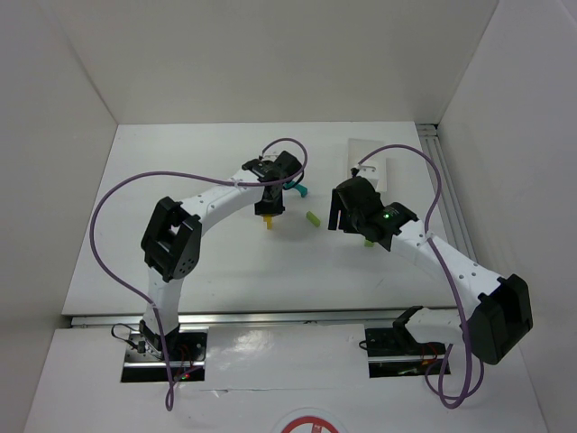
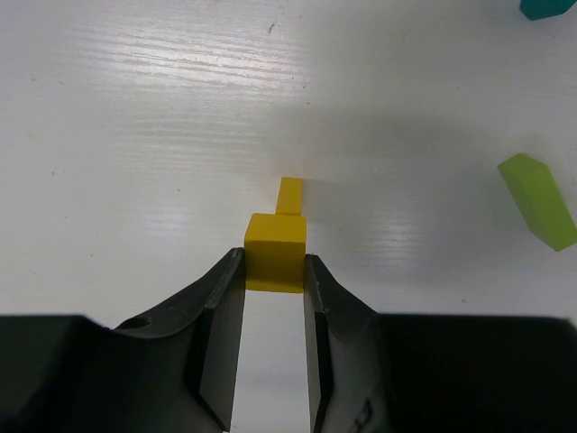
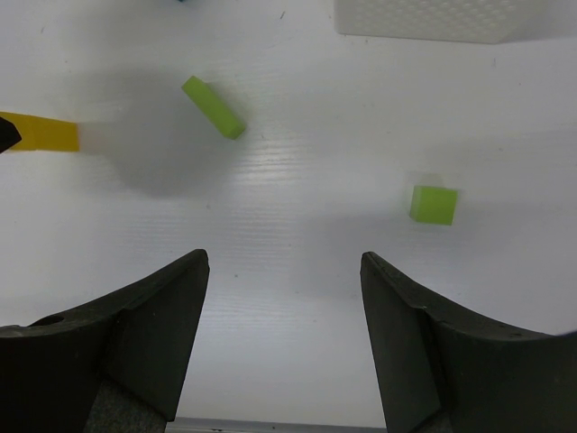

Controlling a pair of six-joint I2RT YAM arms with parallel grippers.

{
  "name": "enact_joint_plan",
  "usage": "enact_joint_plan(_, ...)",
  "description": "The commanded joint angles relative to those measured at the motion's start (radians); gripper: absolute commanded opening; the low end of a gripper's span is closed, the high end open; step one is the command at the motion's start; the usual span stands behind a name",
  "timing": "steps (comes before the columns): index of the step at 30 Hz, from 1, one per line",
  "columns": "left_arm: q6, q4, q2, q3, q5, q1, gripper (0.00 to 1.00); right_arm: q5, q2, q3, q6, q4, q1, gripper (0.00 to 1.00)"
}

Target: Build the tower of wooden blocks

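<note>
My right gripper will next move to the left and slightly up in the top view, turn, and come down with its fingers on either side of the long lime-green post [image 1: 313,218], which lies crooked.
My left gripper [image 2: 274,262] is shut on a yellow cube, holding it on top of the yellow post [image 2: 275,251]; the post [image 1: 269,223] stands on the table below the gripper [image 1: 269,213]. The teal arch piece [image 1: 301,190] lies just right of that gripper, its corner at the top edge of the left wrist view [image 2: 548,7]. A long lime-green post [image 1: 313,218] lies flat between the arms, also in both wrist views [image 2: 539,200] [image 3: 213,106]. My right gripper [image 3: 284,262] is open and empty above bare table. A yellow cube is stacked on the yellow post.
A small lime-green cube [image 3: 434,205] sits ahead and right of the right gripper, near the right arm [image 1: 369,242]. The white rectangular tray [image 1: 371,161] stands at the back right [image 3: 424,20]. White walls enclose the table.
</note>
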Motion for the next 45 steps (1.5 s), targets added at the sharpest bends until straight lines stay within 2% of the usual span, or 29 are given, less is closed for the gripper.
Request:
enact_joint_plan(1,0.001,0.011,0.001,-0.012,0.004,0.006,0.23,0.011,0.002,-0.003,-0.007,0.017,-0.006,0.76)
enact_joint_plan(12,0.001,0.011,0.010,-0.003,0.013,0.006,0.24,0.011,0.002,-0.003,-0.007,0.017,-0.006,0.76)
enact_joint_plan(14,0.001,0.011,0.010,-0.003,0.013,0.006,0.30,0.011,0.002,-0.003,-0.007,0.017,-0.006,0.76)
enact_joint_plan(16,0.001,0.011,0.010,-0.003,0.013,0.006,0.41,0.001,0.002,-0.003,-0.007,0.017,-0.006,0.76)
enact_joint_plan(18,0.001,0.011,0.010,-0.003,0.013,0.006,0.48,0.001,0.011,-0.003,-0.007,0.017,-0.006,0.76)
enact_joint_plan(23,0.001,0.011,0.010,-0.003,0.013,0.006,0.58,0.001,0.011,-0.003,-0.007,0.017,-0.006,0.76)
enact_joint_plan(28,0.001,0.011,0.010,-0.003,0.013,0.006,0.64,0.001,0.011,-0.003,-0.007,0.017,-0.006,0.76)
enact_joint_plan(30,0.001,0.011,0.001,-0.003,0.013,0.006,0.70,0.001,0.011,-0.003,-0.007,0.017,-0.006,0.76)
enact_joint_plan(38,0.010,0.011,-0.073,0.026,0.013,0.006,0.70,-0.057,0.033,-0.032,-0.029,0.066,-0.006,0.76)
enact_joint_plan(40,0.011,-0.011,-0.108,0.051,0.013,0.006,0.70,-0.126,0.042,-0.043,-0.066,0.108,-0.006,0.76)
enact_joint_plan(43,0.023,-0.040,-0.175,0.098,-0.007,0.006,0.71,-0.262,0.120,-0.034,-0.173,0.209,-0.006,0.76)
enact_joint_plan(45,0.037,-0.052,-0.217,0.112,-0.016,0.017,0.71,-0.275,0.212,0.010,-0.232,0.240,-0.006,0.76)
